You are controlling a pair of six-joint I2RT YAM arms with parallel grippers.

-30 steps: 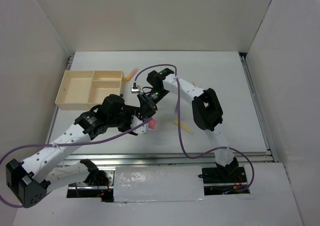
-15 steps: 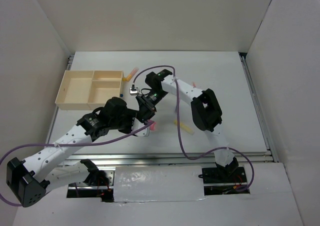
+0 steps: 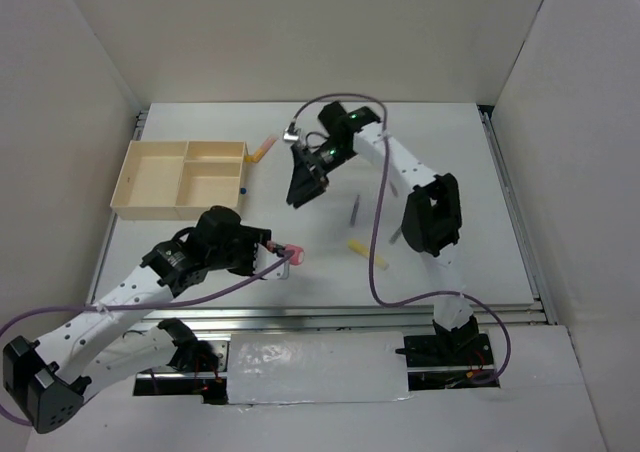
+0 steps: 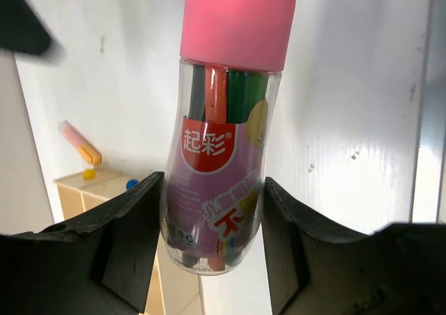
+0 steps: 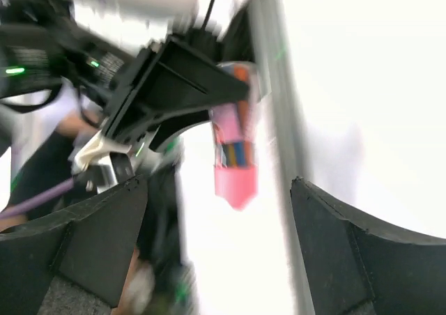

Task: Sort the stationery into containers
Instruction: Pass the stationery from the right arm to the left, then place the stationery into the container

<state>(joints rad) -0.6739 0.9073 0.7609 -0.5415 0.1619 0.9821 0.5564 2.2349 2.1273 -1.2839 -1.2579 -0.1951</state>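
The tray's narrow far section (image 3: pixel 215 151) lies outward, so my left gripper will next move outward and to the left in the top view to release the pack.
My left gripper (image 3: pixel 283 262) is shut on a fat clear pack of coloured pens with a pink cap (image 3: pixel 293 254), held above the table's front middle. In the left wrist view the pack (image 4: pixel 226 120) sits between both fingers (image 4: pixel 132 231). My right gripper (image 3: pixel 303 186) is open and empty, farther back, and the pack also shows in its blurred view (image 5: pixel 235 158). The pale wooden tray (image 3: pixel 130 172) lies at the far left. A yellow marker (image 3: pixel 362 252) and a thin grey pen (image 3: pixel 354 209) lie on the table. A pink-and-yellow marker (image 3: pixel 262 149) lies by the tray's far right corner.
A small blue bit (image 3: pixel 242 186) lies at the tray's right edge. A purple cable (image 3: pixel 375 252) hangs from the right arm over the table's middle. White walls close in the table on three sides. A metal rail (image 3: pixel 330 312) runs along the front.
My right gripper has drawn away from the pink-capped pack, moving back and up. My left gripper keeps hold of the pack and has shifted slightly toward the front.
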